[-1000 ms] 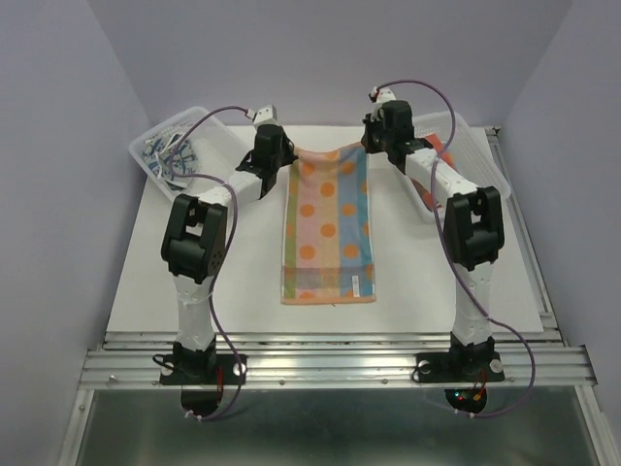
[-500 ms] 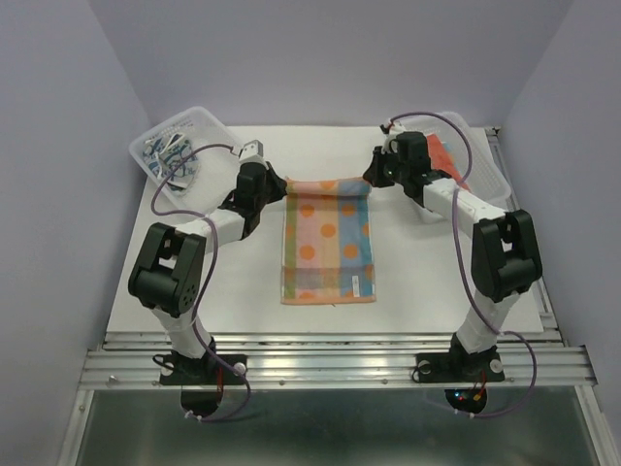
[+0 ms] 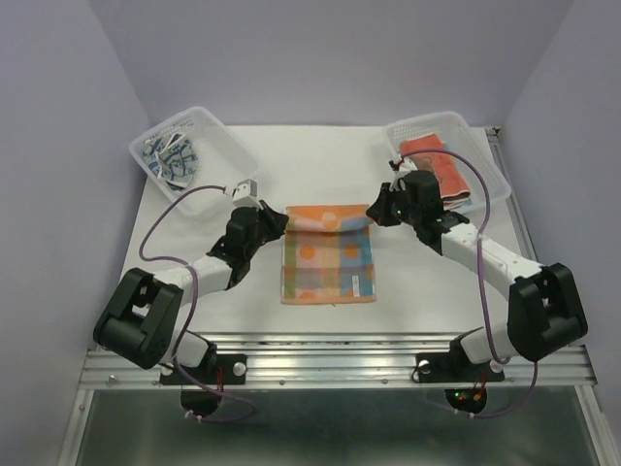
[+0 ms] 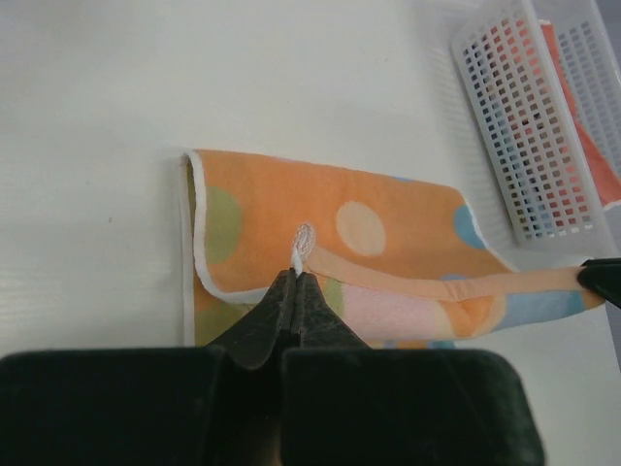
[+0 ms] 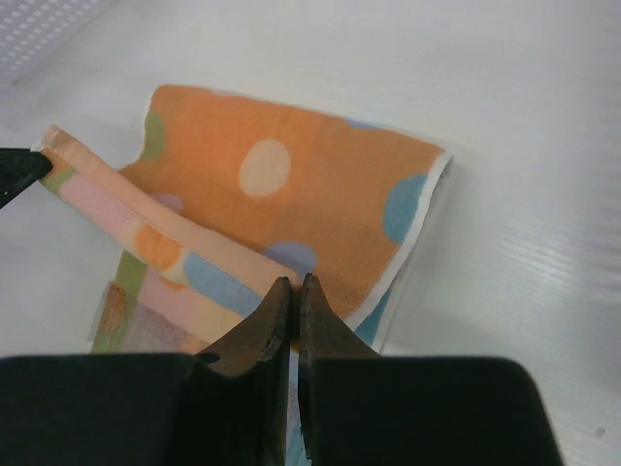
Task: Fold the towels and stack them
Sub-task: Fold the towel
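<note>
My right gripper pulls its corner back and down toward the towel's near edge next and releases it there, since the checked near part still lies uncovered.
A checked towel [image 3: 328, 257] in blue, orange and pink with orange dots lies in the middle of the table, its far part lifted and folded toward me. My left gripper [image 3: 278, 220] is shut on the towel's left corner [image 4: 303, 243]. My right gripper [image 3: 376, 214] is shut on its right corner [image 5: 291, 282]. Both hold the far edge low over the towel, orange underside showing [image 4: 340, 218] [image 5: 291, 184]. A red-orange towel [image 3: 435, 165] lies in the right basket. Dark blue patterned cloths [image 3: 171, 157] lie in the left basket.
A clear plastic basket [image 3: 221, 129] stands at the back left and another [image 3: 485, 155] at the back right, also seen in the left wrist view [image 4: 524, 126]. A white mat [image 3: 320, 320] covers the table; a metal rail [image 3: 330, 364] runs along its near edge.
Both grippers have pulled the towel's far edge toward me and down, from the back of the table to over its middle, doubling the towel. The arms have stretched lower and wider.
</note>
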`<state>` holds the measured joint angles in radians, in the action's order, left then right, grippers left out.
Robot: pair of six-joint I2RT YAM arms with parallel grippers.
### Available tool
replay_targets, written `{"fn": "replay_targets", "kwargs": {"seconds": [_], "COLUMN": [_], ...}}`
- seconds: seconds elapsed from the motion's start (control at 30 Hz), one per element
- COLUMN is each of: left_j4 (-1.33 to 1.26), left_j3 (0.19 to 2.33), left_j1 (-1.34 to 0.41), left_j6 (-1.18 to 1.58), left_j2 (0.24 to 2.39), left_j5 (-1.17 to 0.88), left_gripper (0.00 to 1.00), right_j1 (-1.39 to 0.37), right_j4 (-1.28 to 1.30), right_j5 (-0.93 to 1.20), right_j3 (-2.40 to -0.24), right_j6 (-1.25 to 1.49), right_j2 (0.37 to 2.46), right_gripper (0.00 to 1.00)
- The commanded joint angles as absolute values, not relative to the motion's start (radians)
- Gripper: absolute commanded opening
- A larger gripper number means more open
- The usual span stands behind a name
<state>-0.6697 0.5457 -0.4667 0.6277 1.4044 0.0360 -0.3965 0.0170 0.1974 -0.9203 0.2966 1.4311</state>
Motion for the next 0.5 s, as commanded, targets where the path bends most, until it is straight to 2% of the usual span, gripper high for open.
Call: {"fn": "replay_targets", "kwargs": {"seconds": [0.0, 0.23, 0.47], "left_j4": [-0.765, -0.765, -0.769], "left_j3": [0.462, 0.335, 0.259], "left_j1": [-0.508, -0.56, -0.575], "left_j6": [0.672, 0.722, 0.749], "left_j2": [1.309, 1.207, 1.175], "left_j5": [0.071, 0.121, 0.129], "left_gripper": [0.0, 0.0, 0.0], "right_j1": [-0.442, -0.483, -0.509], "right_j4": [-0.008, -0.015, -0.061], "right_j5": [0.129, 0.106, 0.129], "right_j3": [-0.841, -0.698, -0.609], "right_j6": [0.339, 0.393, 0.439], "right_j2": [1.344, 1.22, 1.184], "right_gripper": [0.01, 0.01, 0.01]}}
